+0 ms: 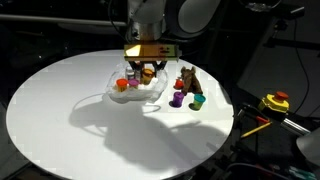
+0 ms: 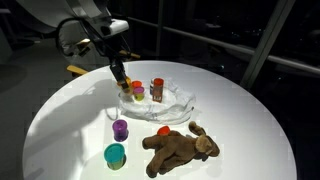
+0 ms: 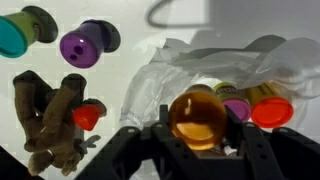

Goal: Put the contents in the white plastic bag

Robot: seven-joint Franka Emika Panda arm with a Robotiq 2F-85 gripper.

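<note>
The orange-lidded tub is still hanging above the bag's opening. Next, it will be lowered beside the magenta-lidded tub by my gripper and then let go.
A crumpled white plastic bag (image 1: 152,92) (image 2: 180,102) (image 3: 190,62) lies on the round white table (image 1: 70,120). My gripper (image 1: 148,68) (image 2: 121,80) (image 3: 197,140) hangs over the bag's opening, shut on an orange-lidded tub (image 3: 197,118). In the bag lie a red-lidded tub (image 2: 157,88) (image 3: 271,112) and a magenta-lidded tub (image 3: 238,108). Outside the bag are a purple tub (image 1: 177,99) (image 2: 120,128) (image 3: 82,44), a teal tub (image 1: 197,101) (image 2: 116,154) (image 3: 18,35), a small red object (image 2: 163,130) (image 3: 88,116) and a brown plush toy (image 1: 188,80) (image 2: 180,147) (image 3: 50,120).
A yellow and red device (image 1: 275,100) sits off the table's edge in an exterior view. The surroundings are dark. The table's edge (image 2: 60,100) curves close behind the arm.
</note>
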